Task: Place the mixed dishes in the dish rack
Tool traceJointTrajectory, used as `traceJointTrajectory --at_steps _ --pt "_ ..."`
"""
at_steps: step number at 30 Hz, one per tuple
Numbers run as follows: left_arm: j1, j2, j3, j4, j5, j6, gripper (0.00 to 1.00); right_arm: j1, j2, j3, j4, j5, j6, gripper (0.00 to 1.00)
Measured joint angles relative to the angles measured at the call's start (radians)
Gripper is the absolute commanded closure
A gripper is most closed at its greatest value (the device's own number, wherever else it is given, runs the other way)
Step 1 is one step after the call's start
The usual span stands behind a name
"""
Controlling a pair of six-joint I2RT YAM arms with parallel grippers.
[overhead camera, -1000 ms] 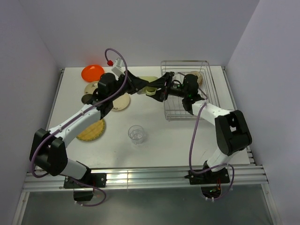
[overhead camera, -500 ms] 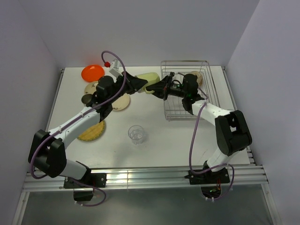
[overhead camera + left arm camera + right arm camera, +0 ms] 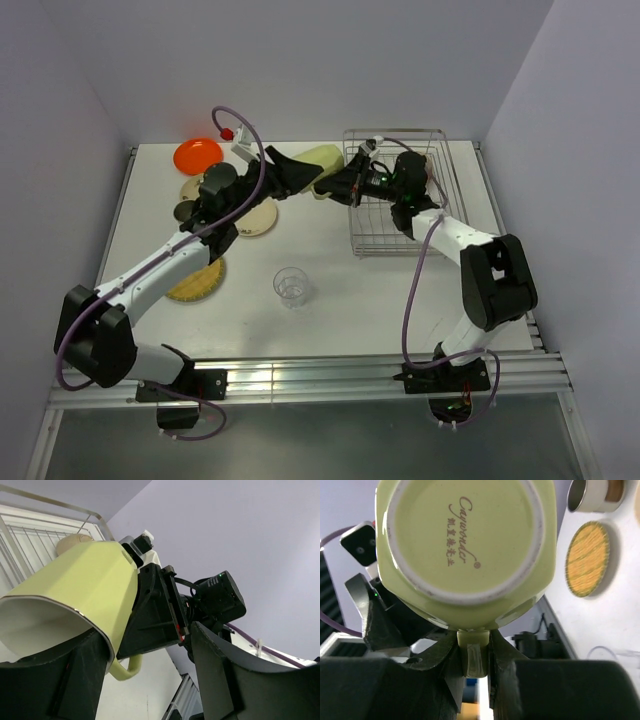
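I will move my right gripper over the far part of the rack's bottom beside the cream bowl, turn it to point down, lower the mug [image 3: 318,158] and let it go, because that part of the bottom is empty.
The pale yellow-green mug [image 3: 318,158] hangs in the air just left of the dish rack [image 3: 443,190], lying on its side. My right gripper [image 3: 337,184] is shut on its handle [image 3: 473,652], and the mug's base [image 3: 465,535] fills the right wrist view. My left gripper [image 3: 292,172] is open at the mug's mouth end, its fingers [image 3: 227,675] spread wide; the mug's rim [image 3: 75,590] lies against the left finger. A cream bowl [image 3: 425,165] sits in the rack. On the table lie the orange plate [image 3: 197,155], cream plate [image 3: 257,219], woven plate [image 3: 195,280] and clear glass [image 3: 290,286].
A tan plate [image 3: 196,186] and a small dark round thing [image 3: 185,211] lie under the left arm at the table's left. The rack's raised wire sides [image 3: 30,535] stand right behind the mug. Both arms cross the middle back of the table.
My right gripper has closed on the mug's handle and my left gripper has then opened off the mug. The mug has risen and moved back a little.
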Motion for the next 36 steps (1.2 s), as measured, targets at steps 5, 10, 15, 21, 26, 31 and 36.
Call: traceJointTrajectory --at_steps 5,10,15,21,26,31,36 --pt "0.004 -0.034 0.000 -0.031 -0.004 0.042 0.24 -0.041 0.000 0.034 -0.048 -0.019 -0.116 1.00" --pt "0.011 -0.123 0.002 -0.155 -0.070 0.167 0.17 -0.138 0.003 0.121 -0.269 0.016 -0.342 1.00" --pt "0.014 -0.253 -0.002 -0.252 -0.153 0.287 0.11 -0.193 0.023 0.311 -0.594 0.212 -0.727 1.00" --pt "0.022 -0.418 -0.116 -0.283 -0.230 0.332 0.10 -0.176 0.080 0.464 -0.775 0.491 -1.113 1.00" --pt "0.027 -0.451 -0.181 -0.343 -0.266 0.341 0.07 -0.159 0.172 0.501 -0.823 0.665 -1.295 1.00" --pt "0.032 -0.468 -0.193 -0.392 -0.302 0.355 0.06 -0.151 0.286 0.553 -0.877 0.772 -1.395 1.00" --pt "0.039 -0.486 -0.199 -0.411 -0.317 0.356 0.06 -0.148 0.403 0.649 -0.891 0.860 -1.465 1.00"
